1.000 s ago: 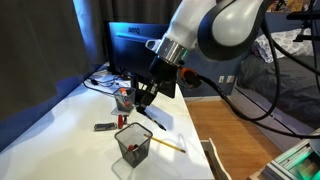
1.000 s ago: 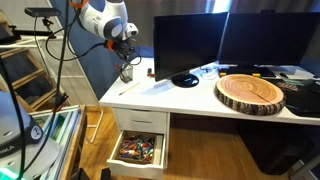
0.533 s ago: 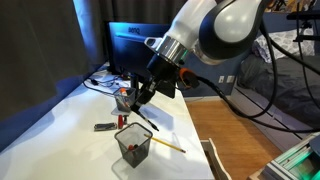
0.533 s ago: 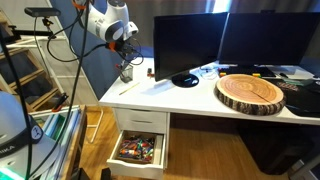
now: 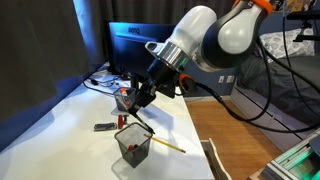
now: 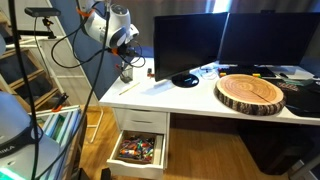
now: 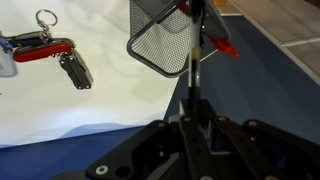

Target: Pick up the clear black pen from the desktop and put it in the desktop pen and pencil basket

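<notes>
My gripper should next go down toward the opening of the wire-mesh basket [image 5: 133, 146] [image 7: 174, 40] and release the clear black pen there, since that opening is below my gripper.
My gripper [image 5: 140, 97] is shut on the clear black pen [image 5: 141, 122] and holds it slanted just above the black wire-mesh basket [image 5: 133, 146]. In the wrist view the pen [image 7: 191, 62] runs straight up from my shut gripper [image 7: 189, 128], and its far end lies over the basket's rim [image 7: 150, 45]. The basket stands upright near the desk's left edge. In an exterior view my gripper [image 6: 127, 52] hangs over the basket [image 6: 126, 74] at the desk's left corner.
A yellow pencil [image 5: 168, 145] lies beside the basket. A stubby dark grey object [image 5: 103, 127] lies on the white desk, and a small grey mesh cup [image 5: 122, 100] stands behind it. A red pocket knife lies nearby. Monitors [image 6: 185, 45] stand behind, and a drawer [image 6: 138, 150] hangs open.
My gripper has shifted slightly towards the basket, bringing the pen's lower end closer over its rim. The arm's upper links have swung. Objects on the desk have not moved.
</notes>
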### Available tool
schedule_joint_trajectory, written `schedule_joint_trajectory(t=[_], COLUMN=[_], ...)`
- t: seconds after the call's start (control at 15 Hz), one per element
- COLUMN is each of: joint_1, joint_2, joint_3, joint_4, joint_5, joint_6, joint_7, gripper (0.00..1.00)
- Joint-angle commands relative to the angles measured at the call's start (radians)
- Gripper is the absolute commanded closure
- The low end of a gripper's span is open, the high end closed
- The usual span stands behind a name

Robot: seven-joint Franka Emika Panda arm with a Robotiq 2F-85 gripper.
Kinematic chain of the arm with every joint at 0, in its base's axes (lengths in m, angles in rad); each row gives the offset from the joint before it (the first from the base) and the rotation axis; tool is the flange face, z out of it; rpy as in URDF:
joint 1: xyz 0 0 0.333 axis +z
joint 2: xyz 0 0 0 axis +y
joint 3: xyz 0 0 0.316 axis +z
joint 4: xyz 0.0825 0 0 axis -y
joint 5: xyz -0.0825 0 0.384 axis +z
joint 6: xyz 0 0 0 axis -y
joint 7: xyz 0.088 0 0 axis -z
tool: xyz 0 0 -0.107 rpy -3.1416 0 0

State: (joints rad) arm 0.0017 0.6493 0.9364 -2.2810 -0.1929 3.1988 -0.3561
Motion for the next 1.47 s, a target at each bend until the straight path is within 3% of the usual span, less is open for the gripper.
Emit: schedule_joint_trajectory(t=[0.0,0.4,0.8,1.4], joint_1=[-0.038,-0.03,-0.02,0.019], joint_2=[0.039,0.056,0.162,0.306], joint_3=[0.038,0.041,0.022,-0.018], joint_4=[0.004,0.026,0.075,0.176], joint_5=[-0.057,-0.099,-0.171,-0.223], joint_6=[0.011,0.027,0.084,0.049], joint_7=[-0.004,-0.02,-0.056,-0.083], gripper=[0.97,0.97,0.97,0.97])
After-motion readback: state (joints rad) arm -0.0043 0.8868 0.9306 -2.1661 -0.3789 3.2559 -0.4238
